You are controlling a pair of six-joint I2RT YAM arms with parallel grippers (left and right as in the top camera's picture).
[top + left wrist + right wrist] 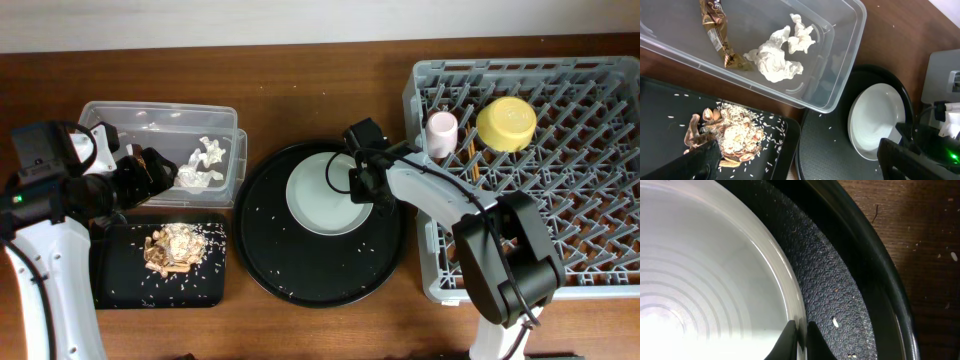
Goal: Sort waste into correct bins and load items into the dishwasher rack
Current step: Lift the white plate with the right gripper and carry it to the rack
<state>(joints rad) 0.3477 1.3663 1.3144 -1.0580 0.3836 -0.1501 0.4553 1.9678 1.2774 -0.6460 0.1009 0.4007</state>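
I will lift the plate (318,200) across to my right gripper's right in the overhead view, lower it and release it on the empty rack wires beside the yellow bowl.
My right gripper (362,190) is shut on the right rim of the pale grey plate (318,200), which lies in the round black tray (300,270). The right wrist view shows the jaws (801,340) pinching the plate's rim (700,280). My left gripper (807,162) is open and empty, above the near edge of the clear tub (120,120). The tub holds white tissue (780,55) and a brown wrapper (717,30). Tan food scraps (175,248) lie in the shallow black tray (130,280). The grey rack (600,200) holds a pink cup (441,132) and a yellow bowl (506,123). The blue cup is out of view.
Loose rice grains are scattered over the round black tray (840,295) and the shallow tray (670,110). The rack's left wall stands right beside the round tray. A wooden stick (470,165) shows between the rack's pegs below the pink cup.
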